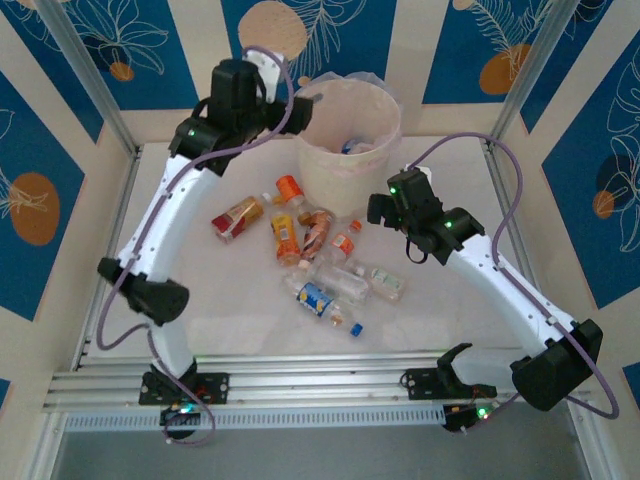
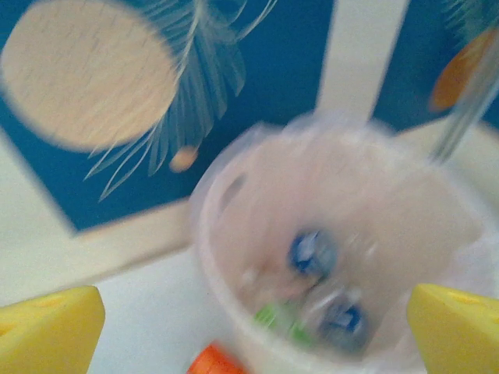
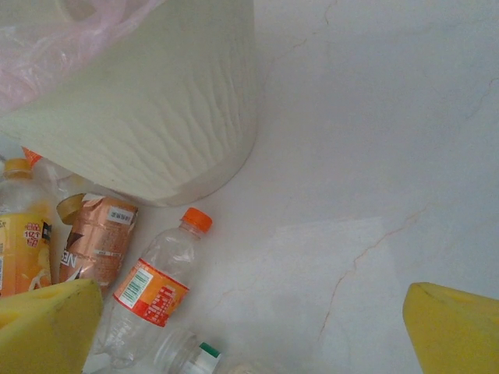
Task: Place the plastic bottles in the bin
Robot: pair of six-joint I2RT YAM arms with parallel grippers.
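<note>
My left gripper will move back from the bin's rim and down to close around the red-labelled bottle's body [image 1: 236, 219], which lies clear of the others.
The bin [image 1: 350, 150], cream-white with a pinkish liner, stands at the back of the table. In the blurred left wrist view, plastic bottles with blue labels [image 2: 312, 251] and a green one [image 2: 277, 318] lie inside the bin [image 2: 234, 195]. My left gripper [image 1: 296, 102] hangs open at the bin's left rim, and nothing sits between its yellow fingertips [image 2: 47, 331]. Several bottles [image 1: 315, 245] lie on the table in front of the bin. My right gripper [image 1: 383, 208] is open and empty just right of them. A clear bottle with an orange label [image 3: 152, 284] lies to its left.
Beside the bin wall [image 3: 156, 101] lie a brown bottle [image 3: 97, 238] and a yellow bottle [image 3: 19, 241]. A red-labelled bottle [image 1: 237, 218] lies furthest left of the pile. An orange cap [image 2: 214, 362] shows below the bin. Bare white table [image 3: 374, 156] lies right of the bin.
</note>
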